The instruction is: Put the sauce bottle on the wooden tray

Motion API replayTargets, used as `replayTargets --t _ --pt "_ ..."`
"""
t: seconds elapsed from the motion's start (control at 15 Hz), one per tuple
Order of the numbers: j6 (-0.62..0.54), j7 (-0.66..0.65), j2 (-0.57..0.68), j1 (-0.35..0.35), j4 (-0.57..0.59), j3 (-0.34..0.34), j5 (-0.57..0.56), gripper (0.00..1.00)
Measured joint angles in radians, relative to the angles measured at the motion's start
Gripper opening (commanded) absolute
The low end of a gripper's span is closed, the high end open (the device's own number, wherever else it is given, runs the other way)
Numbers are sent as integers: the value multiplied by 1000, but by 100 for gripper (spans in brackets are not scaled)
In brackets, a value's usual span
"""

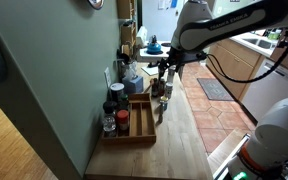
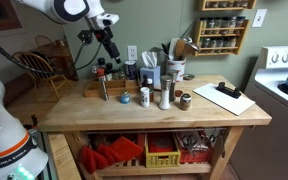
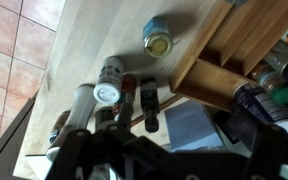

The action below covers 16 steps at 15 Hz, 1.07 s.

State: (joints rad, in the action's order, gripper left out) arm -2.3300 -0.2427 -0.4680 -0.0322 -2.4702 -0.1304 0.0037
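I should lower my gripper outward onto the cap of the reddish-brown bottle (image 3: 125,116) next to the dark one, because it stands below my gripper and outward of it.
The light-brown wooden tray (image 1: 142,125) lies on the butcher-block table by the wall and holds several jars; it also shows in the other exterior view (image 2: 92,90) and at the upper right of the wrist view (image 3: 219,55). A slender dark-capped sauce bottle (image 2: 104,84) stands on the table just beside the tray, among other bottles (image 1: 161,92); in the wrist view it is the dark bottle (image 3: 149,102). My gripper (image 1: 165,68) (image 2: 110,52) hangs above the tray's end and the bottles. It looks open and empty, with its dark fingers at the bottom of the wrist view (image 3: 169,150).
Near the bottle stand a yellow-lidded jar (image 3: 158,42), a white-capped shaker (image 3: 106,92) and a pepper mill (image 2: 165,95). A utensil holder (image 2: 174,62) stands at the back. A clipboard (image 2: 224,97) lies at the table's far end.
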Motion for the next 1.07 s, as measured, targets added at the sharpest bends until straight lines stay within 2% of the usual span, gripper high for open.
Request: replayTargets --t 0.4,1.07 --pt "0 61 208 -28 196 63 -45 100" --pt "-5 128 452 -28 333 107 -53 100"
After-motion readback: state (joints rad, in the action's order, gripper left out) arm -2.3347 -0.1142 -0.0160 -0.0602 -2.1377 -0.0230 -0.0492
